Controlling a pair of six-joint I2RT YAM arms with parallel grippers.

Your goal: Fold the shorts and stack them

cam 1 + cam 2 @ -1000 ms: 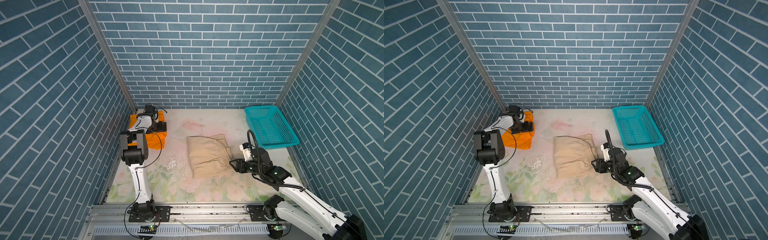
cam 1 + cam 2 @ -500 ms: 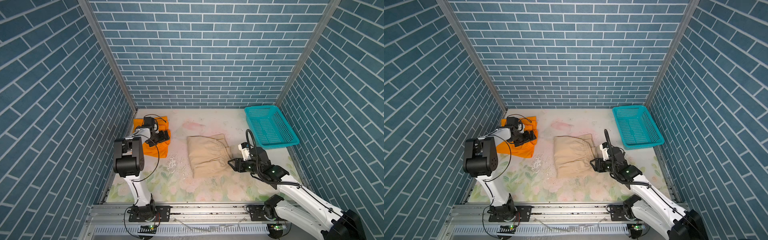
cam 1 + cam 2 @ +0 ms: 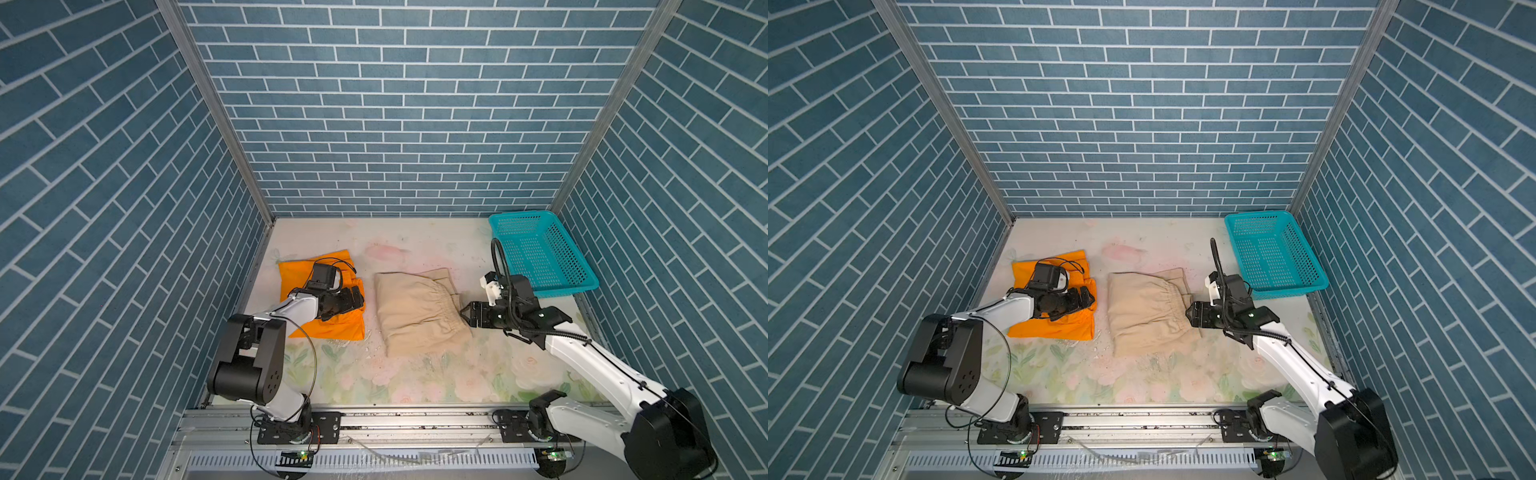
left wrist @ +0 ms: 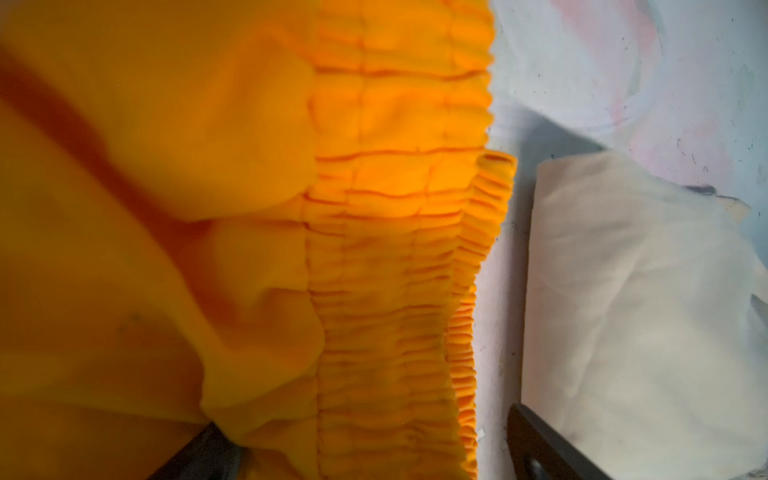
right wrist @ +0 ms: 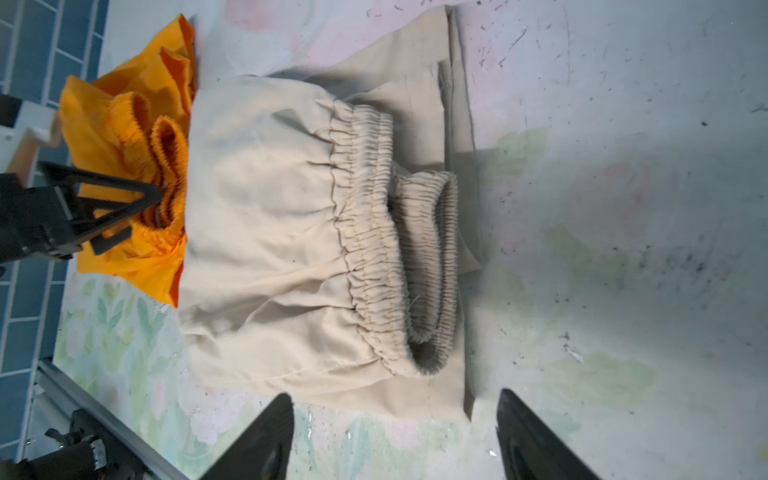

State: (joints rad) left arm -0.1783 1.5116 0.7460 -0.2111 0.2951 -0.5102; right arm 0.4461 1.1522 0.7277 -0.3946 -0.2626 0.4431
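Note:
My right gripper should go down next toward the orange shorts [image 3: 332, 328], onto the middle of the beige waistband [image 3: 452, 305], because that gathered waistband is still ahead of its open fingers.
Orange shorts [image 3: 332, 328] [image 3: 1059, 328] lie crumpled at the left of the table, and folded beige shorts [image 3: 411, 316] [image 3: 1146, 316] lie just right of them. My left gripper [image 3: 357, 297] [image 3: 1088, 297] sits low over the orange pair, open. Its fingers [image 4: 536, 444] stand wide apart with the gathered orange waistband [image 4: 395, 249] between them. At the beige pair's right edge my right gripper [image 3: 465, 313] [image 3: 1192, 316] is open. In the right wrist view, the beige shorts' near edge reaches between its fingertips [image 5: 266, 436], and the beige waistband [image 5: 374, 232] is just ahead.
A teal perforated basket [image 3: 540, 253] [image 3: 1273, 253] stands at the back right, close behind my right arm. Blue brick walls close in the left, back and right. A metal rail [image 3: 395, 419] runs along the front edge. The table [image 3: 415, 374] has a pale floral print.
My left arm has dragged the orange shorts out from the back-left corner toward the front and right, and they now lie closer to the beige pair. The right gripper's jaws have stayed open beside the beige shorts.

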